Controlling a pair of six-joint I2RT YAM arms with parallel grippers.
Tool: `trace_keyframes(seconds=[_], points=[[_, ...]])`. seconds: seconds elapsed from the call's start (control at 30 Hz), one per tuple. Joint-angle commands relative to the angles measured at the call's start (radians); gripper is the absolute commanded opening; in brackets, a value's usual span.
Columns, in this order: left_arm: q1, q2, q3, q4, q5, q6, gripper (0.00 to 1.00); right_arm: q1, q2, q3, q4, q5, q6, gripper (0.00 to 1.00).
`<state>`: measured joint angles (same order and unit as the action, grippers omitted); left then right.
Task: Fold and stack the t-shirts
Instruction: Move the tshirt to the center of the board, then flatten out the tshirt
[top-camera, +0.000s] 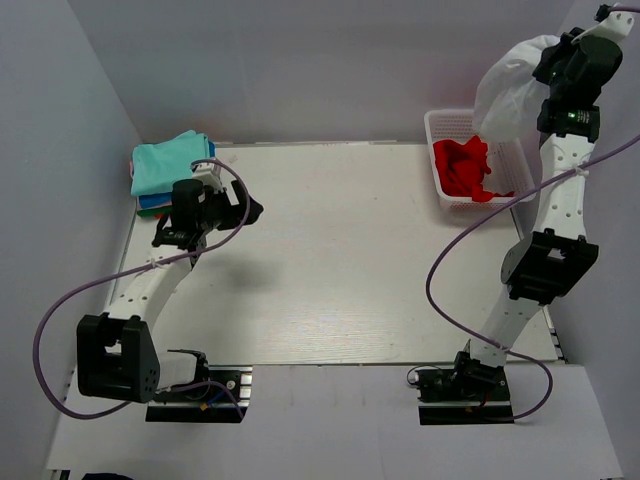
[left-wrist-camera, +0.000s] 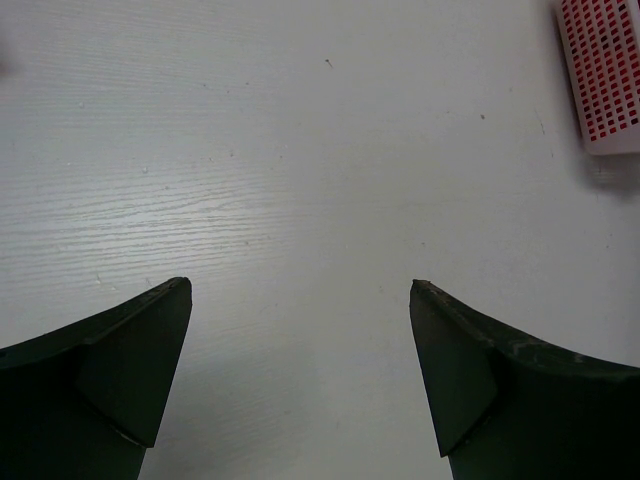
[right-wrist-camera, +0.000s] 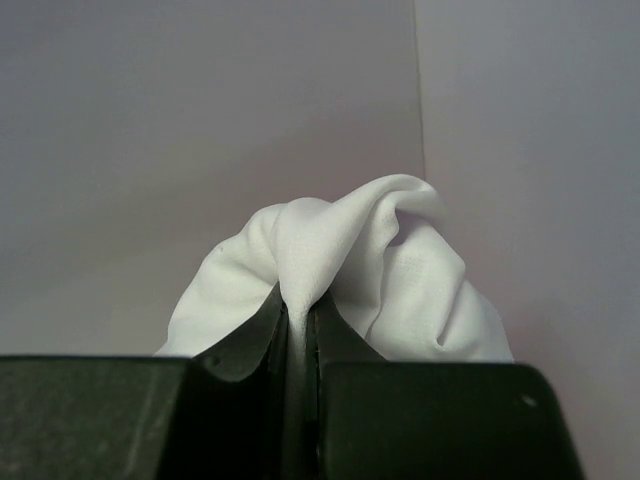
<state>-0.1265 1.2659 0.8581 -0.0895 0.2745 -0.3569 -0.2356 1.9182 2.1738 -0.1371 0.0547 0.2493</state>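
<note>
I will use my right gripper to swing the white t-shirt left over the table between basket (top-camera: 450, 122) and stack, and let go of it there while still high above the table.
My right gripper (right-wrist-camera: 297, 300) is shut on a fold of the white t-shirt (right-wrist-camera: 390, 280), which it holds raised high at the back right. From above, the white t-shirt (top-camera: 515, 80) hangs bunched over the basket (top-camera: 450, 122). A red t-shirt (top-camera: 465, 168) lies crumpled inside that basket. Folded t-shirts (top-camera: 168, 165), teal on top with blue beneath, are stacked at the back left corner. My left gripper (top-camera: 252, 210) hovers just right of that stack, open, and in its wrist view the left gripper (left-wrist-camera: 300, 290) has only bare table between its fingers (left-wrist-camera: 135, 350).
The white lattice basket (left-wrist-camera: 605, 75) stands at the table's back right, red showing through its side. Grey walls close in the left, back and right. Purple cables loop from both arms over the table's near half.
</note>
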Motion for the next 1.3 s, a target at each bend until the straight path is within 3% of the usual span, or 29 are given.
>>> trace_keyframes(seconds=[0.0, 0.2, 0.4, 0.5, 0.57, 0.6, 0.63, 0.7, 0.73, 0.77, 0.87, 1.13, 1.27], points=[[-0.002, -0.052, -0.008, 0.008, 0.015, 0.006, 1.00, -0.001, -0.077, 0.049, 0.076, -0.105, -0.025, 0.00], [-0.002, -0.105, -0.008, -0.029, -0.007, -0.013, 1.00, 0.119, -0.195, -0.027, -0.044, -0.571, -0.085, 0.00], [-0.002, -0.190, -0.008, -0.111, -0.072, -0.072, 1.00, 0.384, -0.304, -0.235, -0.007, -0.599, -0.117, 0.00], [-0.002, -0.223, -0.019, -0.144, -0.110, -0.100, 1.00, 0.467, -0.275, -0.252, -0.058, -0.621, -0.120, 0.00], [-0.002, -0.246, -0.050, -0.144, -0.130, -0.109, 1.00, 0.501, -0.278, -0.365, -0.046, -0.628, -0.116, 0.01], [0.008, -0.246, -0.050, -0.144, -0.130, -0.119, 1.00, 0.509, -0.294, -0.406, -0.026, -0.618, -0.117, 0.05], [0.008, -0.246, -0.062, -0.144, -0.130, -0.119, 1.00, 0.510, -0.318, -0.540, -0.006, -0.599, -0.114, 0.25], [0.008, -0.246, -0.062, -0.173, -0.141, -0.129, 1.00, 0.509, -0.356, -0.627, 0.016, -0.382, -0.102, 0.66], [0.008, -0.246, -0.062, -0.173, -0.141, -0.139, 1.00, 0.506, -0.367, -0.754, 0.017, -0.299, -0.088, 0.89], [0.008, -0.246, -0.062, -0.185, -0.141, -0.139, 1.00, 0.509, -0.405, -0.790, 0.016, -0.136, -0.087, 0.90], [-0.001, -0.223, -0.085, -0.197, -0.155, -0.163, 1.00, 0.506, -0.461, -0.972, 0.005, -0.072, -0.070, 0.90], [-0.010, -0.109, -0.163, -0.272, -0.018, -0.223, 1.00, 0.521, -0.532, -1.218, -0.073, -0.059, 0.114, 0.90], [-0.010, -0.089, -0.221, -0.337, -0.037, -0.254, 1.00, 0.561, -0.564, -1.316, -0.113, -0.104, 0.128, 0.90]])
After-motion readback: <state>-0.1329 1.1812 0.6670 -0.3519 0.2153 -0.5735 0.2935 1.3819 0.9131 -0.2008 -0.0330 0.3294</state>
